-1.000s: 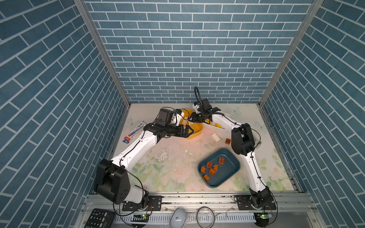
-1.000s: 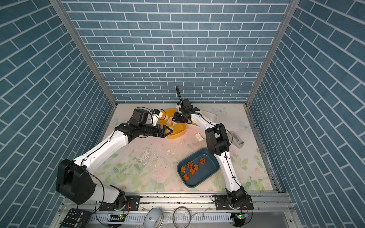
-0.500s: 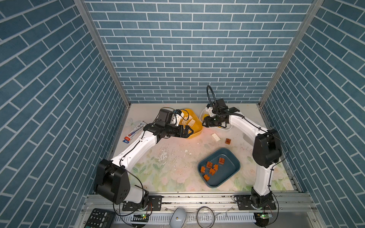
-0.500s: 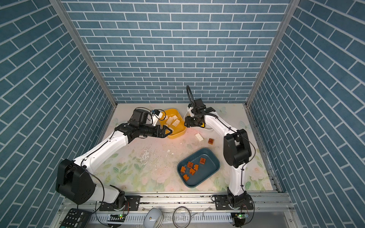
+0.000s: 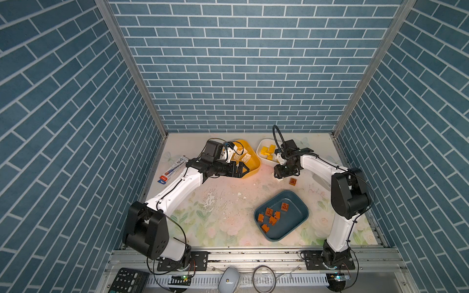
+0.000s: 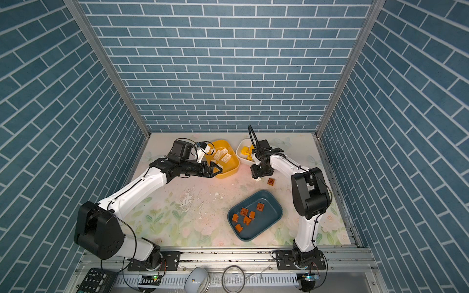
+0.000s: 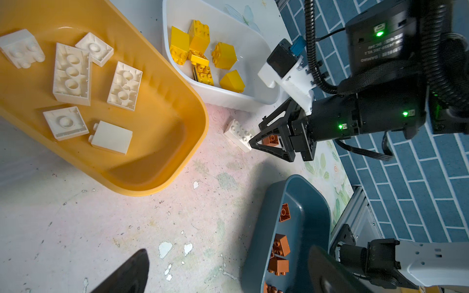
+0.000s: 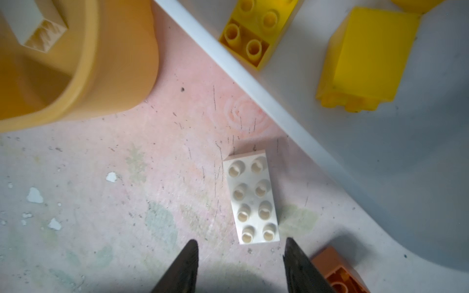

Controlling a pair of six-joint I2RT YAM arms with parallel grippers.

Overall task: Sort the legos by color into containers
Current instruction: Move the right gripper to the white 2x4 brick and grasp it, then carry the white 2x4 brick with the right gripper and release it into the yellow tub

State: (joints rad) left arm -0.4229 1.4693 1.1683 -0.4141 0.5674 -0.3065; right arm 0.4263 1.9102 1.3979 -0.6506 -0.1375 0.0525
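Observation:
The robot's right gripper should next move down over the near end of the loose white lego (image 8: 251,200) and close, since the lego's length points into the gap between the gripper's open fingers.
A loose white 2x4 lego (image 8: 251,200) lies studs up on the table beside the white tub (image 8: 266,101). My right gripper (image 8: 241,243) hovers just over its near end, open and holding nothing. A brown lego (image 8: 337,269) lies close by (image 5: 293,181). The white tub (image 5: 261,152) holds yellow legos (image 7: 200,53). White legos (image 7: 72,73) lie in the yellow tub (image 5: 253,162), brown ones (image 5: 271,215) in the teal tub (image 5: 297,218). My left gripper (image 5: 242,170) is wide open and empty at the yellow tub's front edge.
A toothpaste tube (image 5: 172,168) lies by the left wall. White paint chips (image 7: 165,248) dot the worn floral table top. A remote (image 5: 127,280) and a mouse (image 5: 228,279) sit in front of the rail, off the table.
My right gripper has swung from above the yellow tub to the right and down over the loose white lego, and its jaws have parted. The left arm has not moved.

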